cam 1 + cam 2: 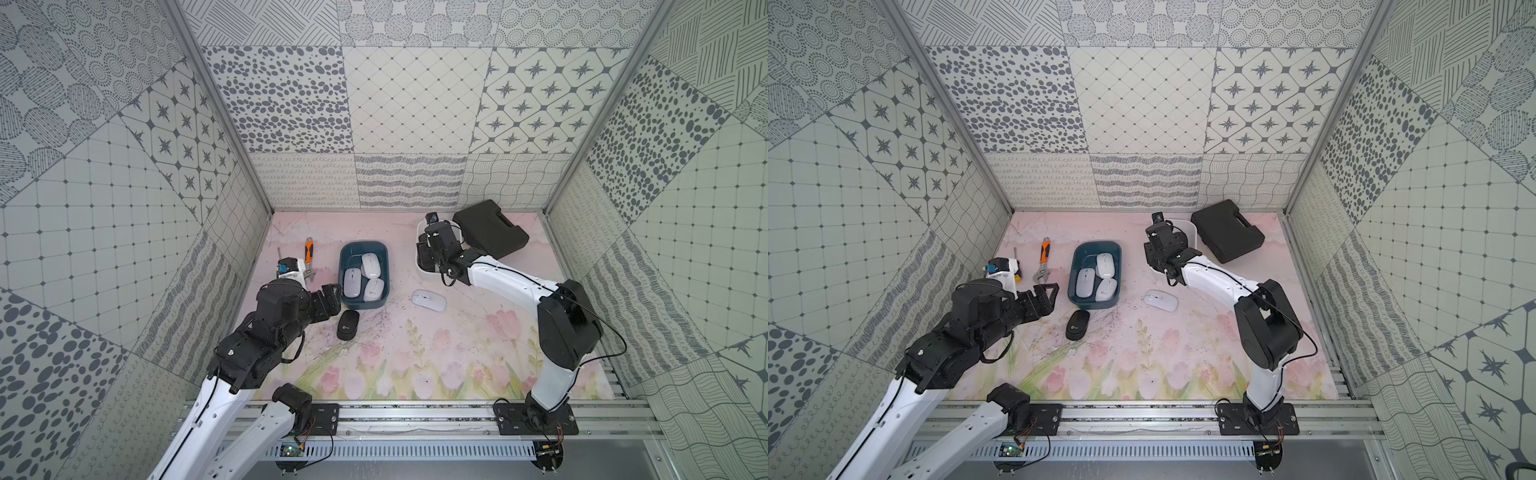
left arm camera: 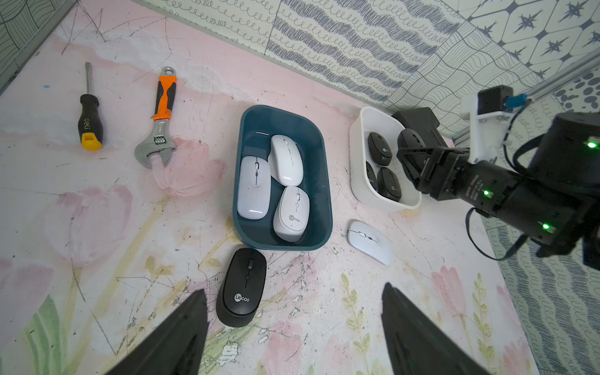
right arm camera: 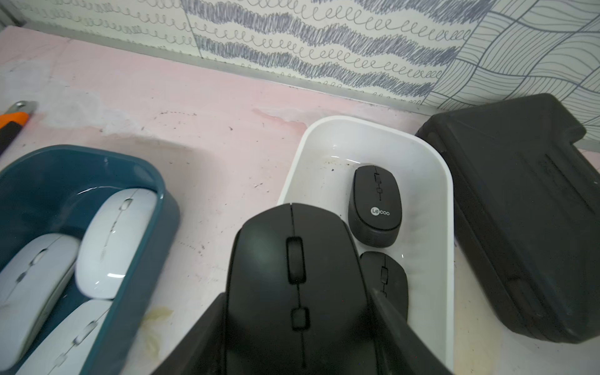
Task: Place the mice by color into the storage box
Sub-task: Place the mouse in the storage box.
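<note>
The white box's empty far corner (image 1: 421, 229) (image 3: 328, 171) lies outward of my right gripper and below, so next my right gripper needs to move outward and down to release the black mouse there.
A blue storage box (image 1: 341, 274) (image 2: 282, 108) holds three white mice (image 1: 371, 265) (image 2: 287, 160). A white storage box (image 1: 428, 272) (image 3: 431, 201) at the back right holds black mice (image 2: 380, 149) (image 3: 376, 204). Just above that box's near edge, my right gripper (image 3: 297, 324) (image 1: 426, 253) is shut on another black mouse (image 3: 292, 276). One black mouse (image 1: 348, 325) (image 2: 242, 287) lies on the table in front of the blue box, just ahead of my open, empty left gripper (image 2: 293, 289) (image 1: 336, 299). One white mouse (image 1: 429, 300) (image 2: 370, 242) lies on the table in front of the white box.
A black carrying case (image 1: 490, 230) (image 3: 519, 211) lies right beside the white box. An orange-handled wrench (image 2: 160, 120) and a screwdriver (image 2: 89, 120) lie at the back left. Patterned walls close in the back and both sides.
</note>
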